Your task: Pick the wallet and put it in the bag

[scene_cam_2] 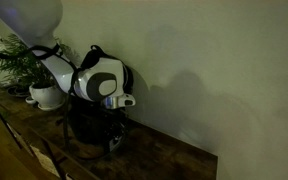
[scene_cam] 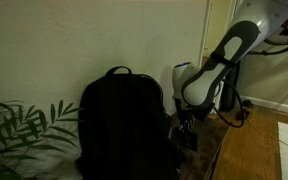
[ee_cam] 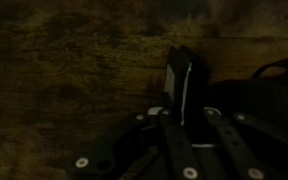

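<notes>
The backpack's top [scene_cam: 141,80] is higher than the held wallet, so my gripper will go up along the bag's side, then over the bag's top to release the wallet.
A dark wallet [ee_cam: 182,80] with a pale edge stands upright between my gripper's fingers [ee_cam: 182,118] in the wrist view, just above the wooden table [ee_cam: 74,70]. The fingers press on both sides of it. A black backpack [scene_cam: 124,125] stands upright on the table against the wall. In an exterior view my gripper [scene_cam: 187,135] is low, right beside the bag's side. The bag [scene_cam_2: 84,128] and gripper [scene_cam_2: 114,142] also show in an exterior view, very dark. A part of the bag [ee_cam: 276,78] shows at the right of the wrist view.
A leafy plant [scene_cam: 19,130] stands beyond the bag; it shows in a white pot [scene_cam_2: 46,95] in an exterior view. The wall runs close behind the table. The table's front edge [scene_cam: 212,160] drops to a wooden floor [scene_cam: 259,150]. Cables lie by the wall.
</notes>
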`<state>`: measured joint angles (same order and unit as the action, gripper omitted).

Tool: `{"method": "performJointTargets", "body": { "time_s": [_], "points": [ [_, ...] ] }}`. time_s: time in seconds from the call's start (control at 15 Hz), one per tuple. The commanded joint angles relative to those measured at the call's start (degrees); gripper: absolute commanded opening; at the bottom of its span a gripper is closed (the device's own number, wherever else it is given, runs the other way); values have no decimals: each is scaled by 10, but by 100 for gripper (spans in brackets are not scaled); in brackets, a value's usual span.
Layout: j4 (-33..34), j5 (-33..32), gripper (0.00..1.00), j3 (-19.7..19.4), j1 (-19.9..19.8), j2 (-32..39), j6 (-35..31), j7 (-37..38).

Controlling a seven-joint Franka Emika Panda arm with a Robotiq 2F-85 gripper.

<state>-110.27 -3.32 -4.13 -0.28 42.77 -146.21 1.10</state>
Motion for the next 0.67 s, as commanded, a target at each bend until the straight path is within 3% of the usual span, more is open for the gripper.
{"method": "performJointTargets", "body": {
  "time_s": [0.0,0.6],
  "points": [
    [-58,-5,7,2,-1,-85,46,-8],
    [-88,-22,7,17,14,-209,147,-12]
  ]
}}
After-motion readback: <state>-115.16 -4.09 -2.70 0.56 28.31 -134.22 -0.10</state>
